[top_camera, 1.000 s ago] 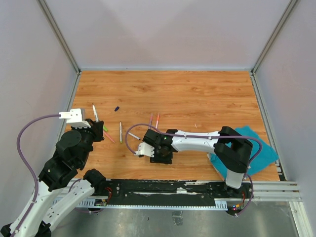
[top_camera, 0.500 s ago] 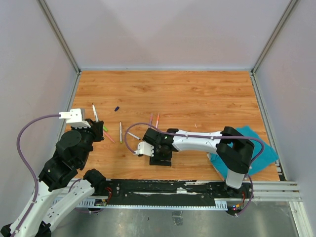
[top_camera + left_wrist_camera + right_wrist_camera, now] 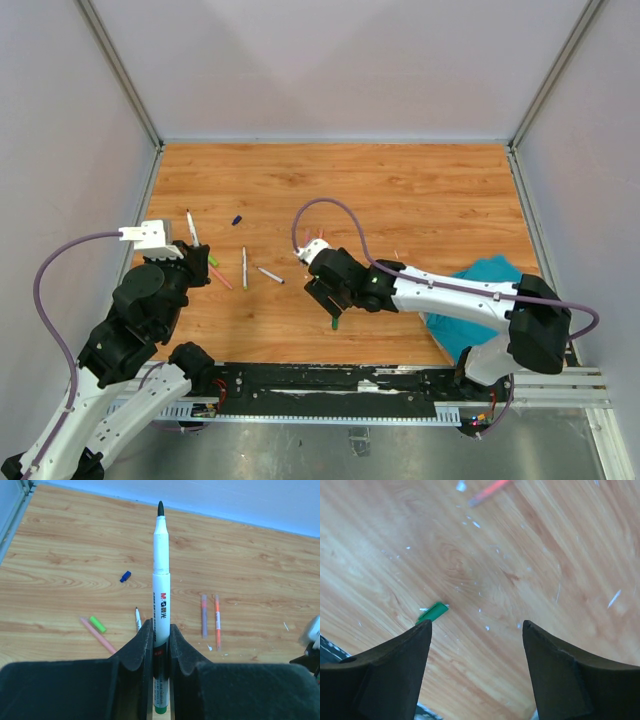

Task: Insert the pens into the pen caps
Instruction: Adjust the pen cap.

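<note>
The robot will next bring its right gripper back and down and turn it to go around the dark green cap (image 3: 335, 323) (image 3: 432, 613), which lies below the gripper toward the robot's base, at a slant to its fingers.
My left gripper (image 3: 160, 630) is shut on a white pen (image 3: 161, 575) with a green end and holds it upright, dark tip up; it stands at the table's left (image 3: 191, 228). My right gripper (image 3: 477, 625) is open and empty, just above the wood. A dark green cap (image 3: 432, 613) lies by its left fingertip, near the front edge (image 3: 335, 322). A blue cap (image 3: 125, 576), a light green cap (image 3: 97, 624), a pink pen (image 3: 100, 637), a purple pen (image 3: 204, 616) and an orange pen (image 3: 217, 622) lie on the table.
Two more pale pens (image 3: 244, 267) (image 3: 270, 275) lie left of centre. A teal cloth (image 3: 495, 290) lies at the right under the right arm. A purple cable (image 3: 325, 205) loops above the right wrist. Grey walls enclose the wooden table (image 3: 400, 190).
My right arm turned and shifted right, its wrist camera now at the far side. The dark green cap and a pale pen now show on the wood. My left arm has not moved.
</note>
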Controlling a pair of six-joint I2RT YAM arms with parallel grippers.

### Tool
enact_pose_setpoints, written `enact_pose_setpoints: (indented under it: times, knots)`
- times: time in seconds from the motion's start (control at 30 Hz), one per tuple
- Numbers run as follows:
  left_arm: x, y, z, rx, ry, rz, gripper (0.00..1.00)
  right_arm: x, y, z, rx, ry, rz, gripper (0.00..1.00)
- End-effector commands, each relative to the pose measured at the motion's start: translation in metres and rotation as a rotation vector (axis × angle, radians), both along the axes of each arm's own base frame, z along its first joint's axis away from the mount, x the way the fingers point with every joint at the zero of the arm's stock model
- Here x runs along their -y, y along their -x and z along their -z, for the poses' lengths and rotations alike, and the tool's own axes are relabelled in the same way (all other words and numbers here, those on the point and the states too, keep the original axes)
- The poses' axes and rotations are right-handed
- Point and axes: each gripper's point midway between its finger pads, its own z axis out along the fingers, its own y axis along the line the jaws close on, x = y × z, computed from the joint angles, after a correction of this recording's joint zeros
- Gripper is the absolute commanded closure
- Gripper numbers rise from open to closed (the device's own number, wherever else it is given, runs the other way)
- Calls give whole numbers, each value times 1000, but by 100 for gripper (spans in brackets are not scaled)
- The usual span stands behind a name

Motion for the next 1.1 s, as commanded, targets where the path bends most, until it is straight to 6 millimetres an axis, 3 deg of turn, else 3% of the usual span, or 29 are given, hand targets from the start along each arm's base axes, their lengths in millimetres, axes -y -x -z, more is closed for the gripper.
enact_pose_setpoints:
  times: [0.0, 0.13, 0.33, 0.63, 1.07]
  knots:
    - [-3, -3, -7, 30, 10, -23, 100, 18, -12, -13, -23, -148, 531, 28]
    - [-4, -3, -7, 27, 7, -25, 99, 19, -1, -2, -118, -232, 751, 28]
    - [-4, -4, -7, 27, 9, -29, 99, 18, 16, 18, -240, -248, 925, 30]
    - [-3, -4, -6, 25, 7, -25, 100, 6, 27, 39, -334, -211, 958, 32]
    - [-5, -4, -7, 27, 7, -30, 99, -6, 27, 67, -359, -105, 981, 41]
